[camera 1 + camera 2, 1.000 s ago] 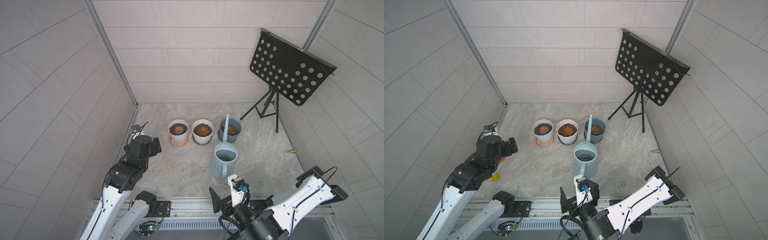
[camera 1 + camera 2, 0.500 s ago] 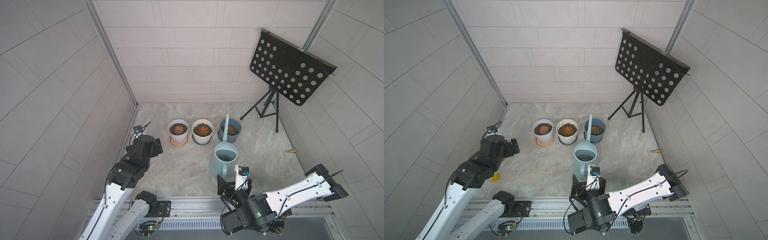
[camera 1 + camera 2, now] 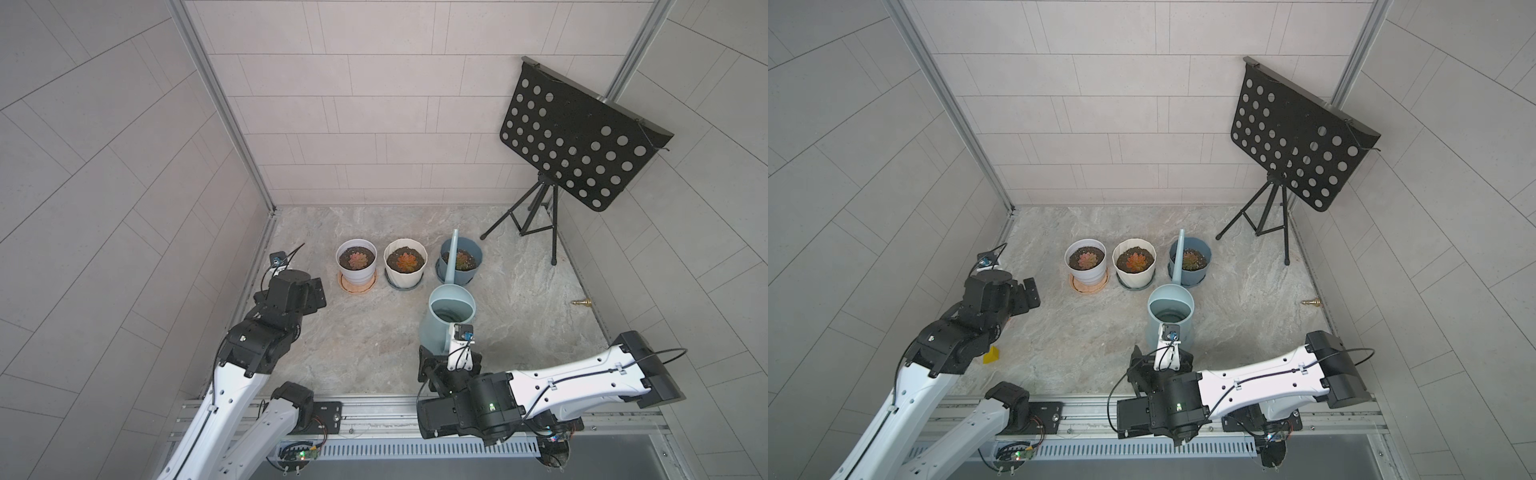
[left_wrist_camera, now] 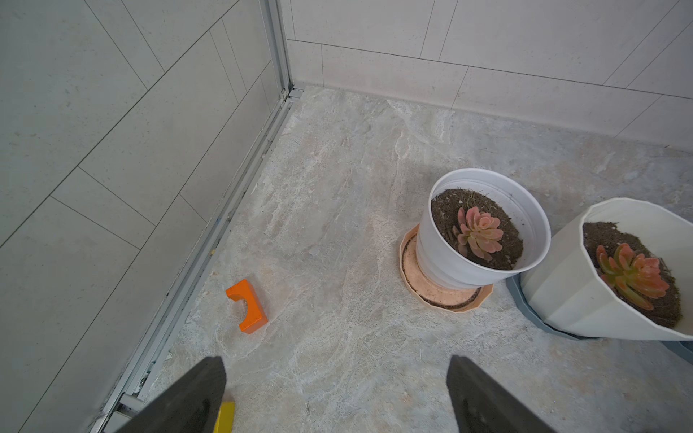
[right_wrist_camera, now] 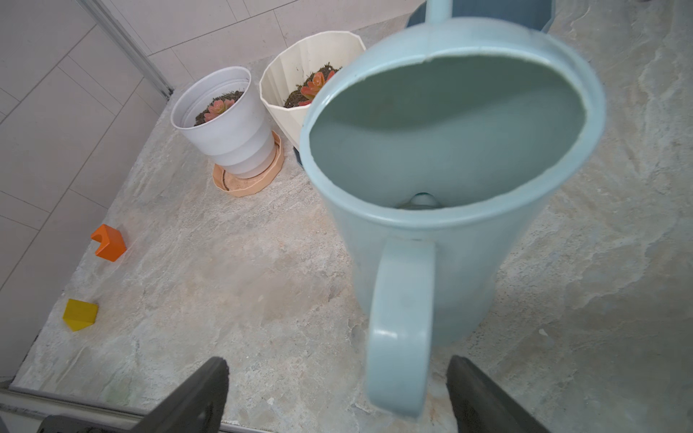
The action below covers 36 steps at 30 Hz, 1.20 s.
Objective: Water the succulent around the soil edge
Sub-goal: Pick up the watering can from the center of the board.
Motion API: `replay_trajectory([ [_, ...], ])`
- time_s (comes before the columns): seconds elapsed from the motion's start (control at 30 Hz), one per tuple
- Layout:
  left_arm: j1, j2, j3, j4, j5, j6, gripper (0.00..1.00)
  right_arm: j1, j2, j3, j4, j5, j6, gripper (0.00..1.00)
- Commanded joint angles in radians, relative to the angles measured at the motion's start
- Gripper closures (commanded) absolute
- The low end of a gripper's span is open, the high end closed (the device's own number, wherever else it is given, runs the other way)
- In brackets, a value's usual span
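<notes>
The watering can's handle is outward of my right gripper and off-center between its fingers, so my right gripper should next move outward, turn to center it, and close around it.
A light blue watering can stands upright on the stone floor, its spout leaning over the blue pot. Three succulents stand in a row behind it: in a white pot, a cream pot and a blue pot. My right gripper is open at the can's near side. The can's handle hangs between its fingers without touching either. My left gripper is open and holds nothing, above bare floor by the left wall, left of the white pot's succulent.
A black music stand on a tripod fills the back right corner. An orange block and a yellow block lie by the left wall. A small brass fitting lies near the right wall. Tiled walls enclose three sides.
My right arm has reached forward from the front rail to the can, bringing its open fingers around the handle. The left arm has shifted only slightly.
</notes>
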Motion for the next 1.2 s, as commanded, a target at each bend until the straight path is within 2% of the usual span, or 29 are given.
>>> replay_trajectory([
  [0.0,0.009,0.004,-0.020,0.020,0.002,-0.004,0.00,-0.021,0.019,0.030,-0.090,0.007,-0.049,0.07],
  [0.2,0.016,0.011,-0.032,0.033,0.025,-0.009,0.01,-0.044,0.007,0.017,-0.123,0.015,-0.048,0.17],
  [0.4,0.024,0.014,-0.041,0.039,0.024,-0.013,0.02,-0.067,-0.009,-0.018,-0.104,0.015,-0.063,0.45],
  [0.53,0.026,0.012,-0.045,0.040,0.017,-0.014,0.02,-0.072,-0.015,-0.059,-0.030,-0.007,-0.107,0.48],
  [0.63,0.027,0.013,-0.046,0.041,0.018,-0.013,0.02,-0.119,-0.012,-0.072,-0.008,-0.014,-0.129,0.53],
  [0.9,0.031,0.012,-0.042,0.042,0.020,-0.013,0.02,-0.128,-0.061,-0.066,-0.036,0.024,-0.207,0.87],
  [0.97,0.031,0.014,-0.040,0.042,0.022,-0.013,0.02,-0.123,-0.083,-0.048,-0.040,0.024,-0.262,1.00],
  [1.07,0.031,0.016,-0.032,0.040,0.024,-0.007,0.02,-0.093,-0.125,0.000,-0.088,0.041,-0.339,1.00],
  [1.17,0.031,0.017,-0.016,0.030,0.018,0.003,0.03,-0.020,-0.174,0.105,-0.267,0.082,-0.364,1.00],
])
